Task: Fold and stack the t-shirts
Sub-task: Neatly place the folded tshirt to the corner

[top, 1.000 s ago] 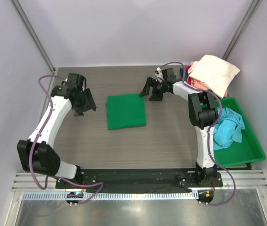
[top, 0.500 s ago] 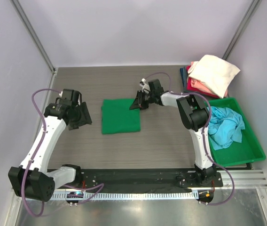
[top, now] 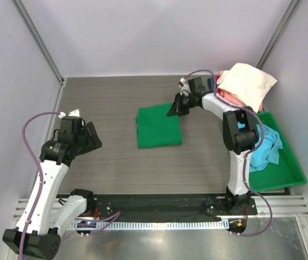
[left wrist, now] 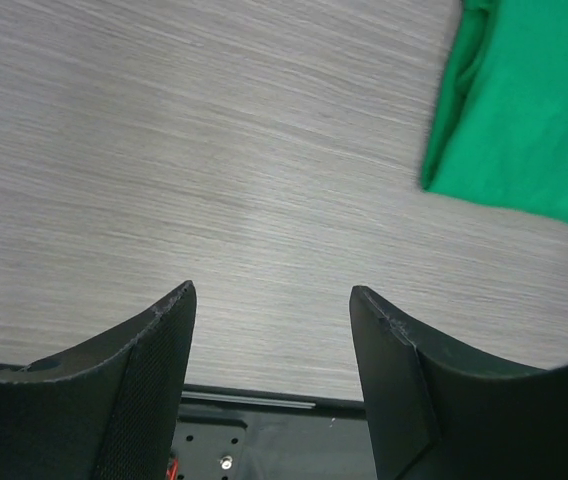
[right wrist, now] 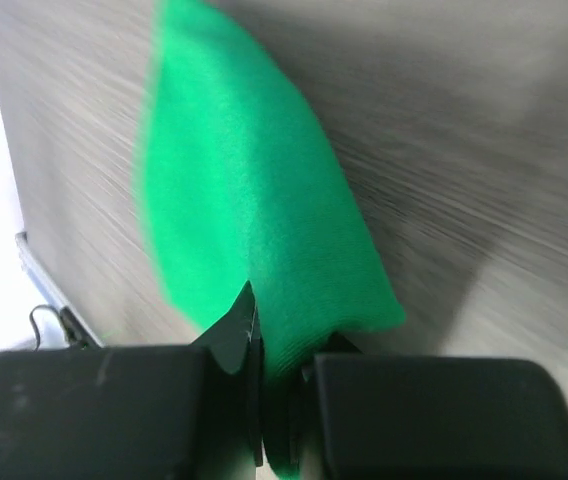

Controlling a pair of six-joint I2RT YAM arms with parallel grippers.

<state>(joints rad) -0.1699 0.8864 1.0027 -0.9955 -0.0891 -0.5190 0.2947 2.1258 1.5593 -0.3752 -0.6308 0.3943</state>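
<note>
My right gripper rises to the right in the top view, over the cream t-shirt (top: pixel 246 84), next and lowers to release, because the green t-shirt (top: pixel 158 129) lies folded.
A folded bright green t-shirt (top: pixel 158 129) lies flat in the middle of the table. My right gripper (top: pixel 175 108) is shut on its far right corner. In the right wrist view the green t-shirt (right wrist: pixel 249 210) is pinched between the jaws of the right gripper (right wrist: pixel 284 385). My left gripper (top: pixel 92 137) hangs open over bare table at the near left, well apart from the shirt. In the left wrist view the left gripper (left wrist: pixel 272 300) holds nothing, and the green t-shirt (left wrist: pixel 524 120) shows at the upper right. A light blue t-shirt (top: pixel 263 145) lies crumpled in the bin.
A stack sits at the far right corner: a cream t-shirt (top: pixel 247 82) on top, a pink-red one (top: pixel 225 98) under it, navy (top: pixel 212 82) at the edge. A rigid green bin (top: pixel 285 177) stands along the right side. The black base rail (left wrist: pixel 264 440) runs below the left fingers.
The right gripper slid the green shirt left, shut on its corner, then pulled it right and a little farther back. The left arm drew back toward the near left, still open.
</note>
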